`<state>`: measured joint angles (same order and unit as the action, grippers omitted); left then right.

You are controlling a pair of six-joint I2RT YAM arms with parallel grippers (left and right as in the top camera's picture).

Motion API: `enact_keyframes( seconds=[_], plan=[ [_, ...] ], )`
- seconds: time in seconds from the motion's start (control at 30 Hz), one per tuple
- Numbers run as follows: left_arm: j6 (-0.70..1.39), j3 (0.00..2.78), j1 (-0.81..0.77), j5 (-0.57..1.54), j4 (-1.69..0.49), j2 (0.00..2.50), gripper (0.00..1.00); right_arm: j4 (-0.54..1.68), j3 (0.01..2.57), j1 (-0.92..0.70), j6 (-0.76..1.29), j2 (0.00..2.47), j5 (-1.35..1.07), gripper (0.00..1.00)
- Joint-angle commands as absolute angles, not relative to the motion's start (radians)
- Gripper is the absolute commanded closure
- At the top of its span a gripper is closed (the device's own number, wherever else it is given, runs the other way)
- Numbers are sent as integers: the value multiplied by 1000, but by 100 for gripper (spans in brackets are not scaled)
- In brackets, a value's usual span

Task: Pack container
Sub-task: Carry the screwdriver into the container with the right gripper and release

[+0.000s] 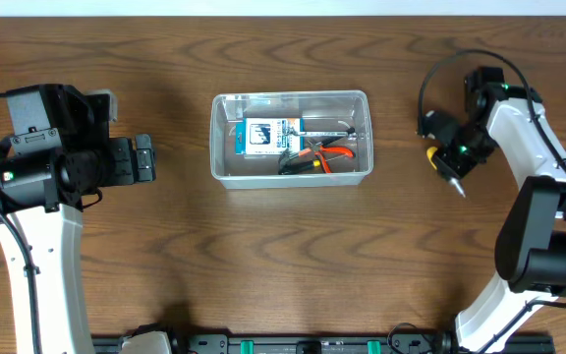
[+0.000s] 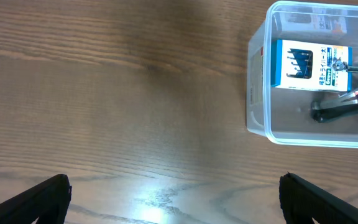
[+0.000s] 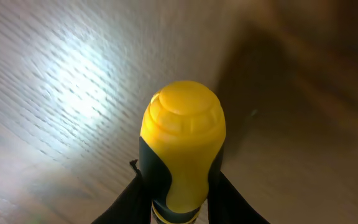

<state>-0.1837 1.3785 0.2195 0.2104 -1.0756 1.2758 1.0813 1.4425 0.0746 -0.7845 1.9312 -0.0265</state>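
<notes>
The container already holds tools, so my right gripper will next go left in the overhead view, over the black-handled tool, and release the screwdriver.
The clear plastic container stands at the table's middle back. It holds a blue-and-white box, orange-handled pliers and a black-handled tool. It also shows in the left wrist view at the upper right. My right gripper is to the container's right, shut on a yellow-and-black screwdriver whose handle end fills the right wrist view; its tip points toward the front. My left gripper is open and empty over bare wood, left of the container.
The table is dark wood grain. A black cable loops above the right arm. Bright light reflections lie on the wood under both wrists.
</notes>
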Motion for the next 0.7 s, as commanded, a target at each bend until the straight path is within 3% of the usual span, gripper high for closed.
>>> enact_keyframes(
  seconds=[0.0, 0.17, 0.3, 0.67],
  plan=[
    [-182, 1378, 217, 209, -1080, 1282, 2, 1097, 1538, 30, -723, 1923, -30, 99],
    [-181, 1378, 217, 209, -1080, 1282, 2, 1127, 1722, -52, -516, 1923, -31, 99],
    [-181, 1378, 217, 209, -1080, 1282, 2, 1161, 1874, -138, -506, 1923, -30, 99],
    [-181, 1378, 217, 209, -1080, 1282, 2, 1127, 1988, -477, -751, 1940, -27, 99]
  ],
)
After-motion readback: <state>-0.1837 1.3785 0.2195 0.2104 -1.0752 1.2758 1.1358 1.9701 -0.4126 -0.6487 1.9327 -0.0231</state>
